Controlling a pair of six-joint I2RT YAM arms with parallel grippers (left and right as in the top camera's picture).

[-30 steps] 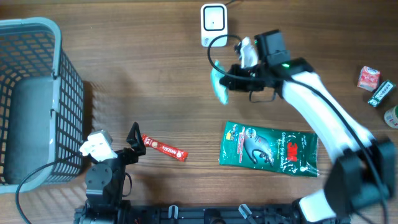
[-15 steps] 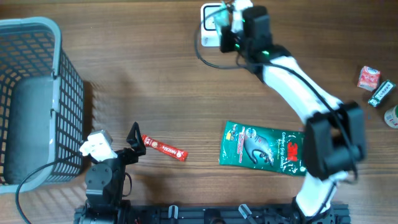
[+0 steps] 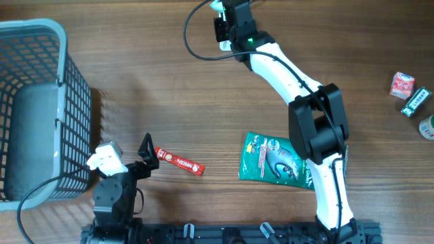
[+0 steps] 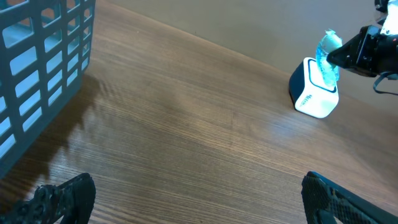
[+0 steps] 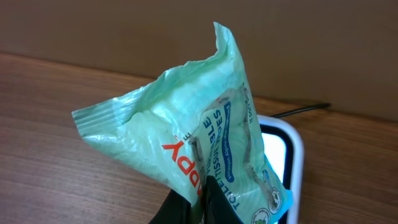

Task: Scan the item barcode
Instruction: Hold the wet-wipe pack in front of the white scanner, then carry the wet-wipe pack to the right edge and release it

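Next, my right gripper will swing right in the overhead view, lower and release the tissue pack, as bare tabletop by the small packs lies below on that side.
My right gripper is shut on the lower edge of a pale green tissue pack with red and blue print. It holds the pack upright just in front of the white barcode scanner, which shows behind the pack. The left wrist view gives the same from afar: the pack is against the top of the scanner. From overhead, the right gripper is at the table's far edge and hides the scanner. My left gripper rests near the front edge, open and holding nothing, its fingertips wide apart.
A grey plastic basket stands at the left. A red stick sachet lies beside the left gripper. A green 3M package lies front centre-right, partly under the right arm. Small packs sit at the right edge.
The right arm has swung left and toward the far edge, carrying the tissue pack from the near side of the scanner to directly at it. The left arm has not moved.
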